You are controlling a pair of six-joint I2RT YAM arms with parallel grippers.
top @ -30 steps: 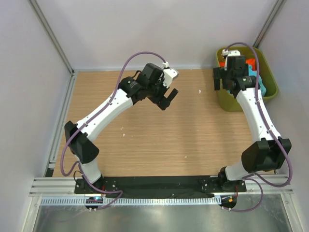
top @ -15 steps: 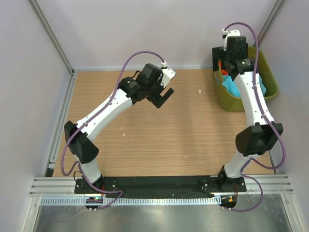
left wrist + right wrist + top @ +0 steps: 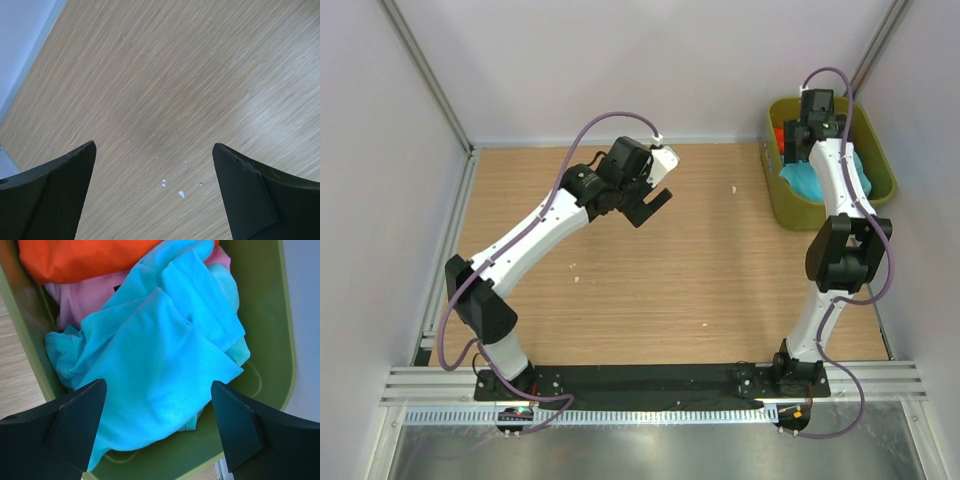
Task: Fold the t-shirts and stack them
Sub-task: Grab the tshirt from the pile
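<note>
The topmost turquoise shirt's creased cloth [image 3: 801, 179] [image 3: 115, 365] is below my right gripper and to the left in the wrist view, so the gripper should next lower its fingers that way onto it.
The t-shirts lie crumpled together in an olive-green bin [image 3: 881, 172] at the table's back right. The right wrist view shows the turquoise-blue shirt [image 3: 155, 365] on top. A pink one [image 3: 82, 297] and an orange-red one [image 3: 85, 257] lie behind it, and a mint-green edge [image 3: 239, 347] shows at its right. My right gripper [image 3: 159, 385] hangs open just above the turquoise shirt, its jaws wide and nothing between them. From above, the right gripper [image 3: 807, 135] is over the bin. My left gripper [image 3: 648, 205] is open over bare wood at mid-table, holding nothing.
The bin wall [image 3: 262, 315] closes round the shirts. Small white specks [image 3: 181, 194] dot the wooden table [image 3: 720, 280] under the left gripper. Grey walls and metal posts [image 3: 425, 75] bound the table, and a rail [image 3: 650, 385] runs along the near edge.
My right arm has stretched back and its wrist has swung over the bin, pointing down at the shirts. The left gripper has drifted slightly left, still open.
</note>
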